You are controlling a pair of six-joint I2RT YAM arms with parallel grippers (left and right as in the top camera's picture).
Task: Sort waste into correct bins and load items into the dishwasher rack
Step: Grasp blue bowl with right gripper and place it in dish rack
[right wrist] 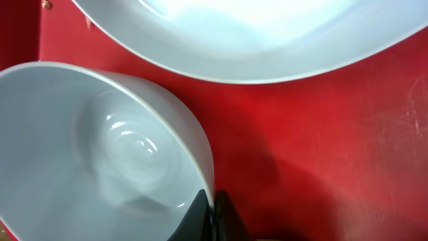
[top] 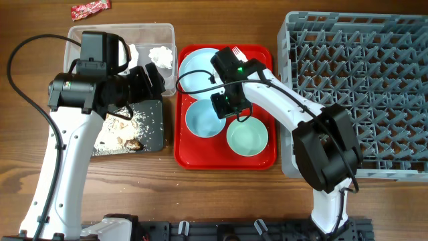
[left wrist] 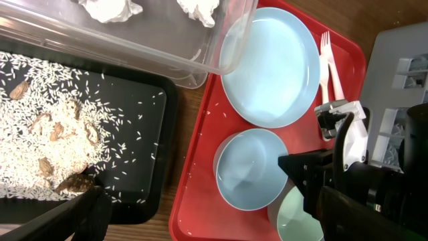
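The rack's far corner [top: 312,44] by the red tray is empty. Next, my right gripper needs to lift the pale blue bowl, move outward, tip the bowl sideways and lower it there.
My right gripper [top: 226,108] [right wrist: 214,215] is shut on the rim of the pale blue bowl [top: 202,120] [right wrist: 100,147], one finger inside and one outside. The bowl sits on the flat red tray [top: 200,158]. The pale blue plate [top: 198,67] [right wrist: 254,33], the mint-green bowl [top: 247,138], a white fork and a white spoon [top: 237,51] lie on the same tray. My left gripper [top: 152,79] [left wrist: 200,217] is open and empty, between the black tray [top: 152,127] and the red tray. Rice and brown scraps [left wrist: 40,134] lie in the black tray. White tissues [top: 160,55] lie in the clear tub [top: 150,28]. The yellow cup is out of view.
The grey dishwasher rack [top: 361,87] fills the right side, against the red tray's right edge. A red snack wrapper [top: 90,9] lies on the table behind the clear tub. Loose rice grains [left wrist: 212,112] are scattered on the red tray's left part.
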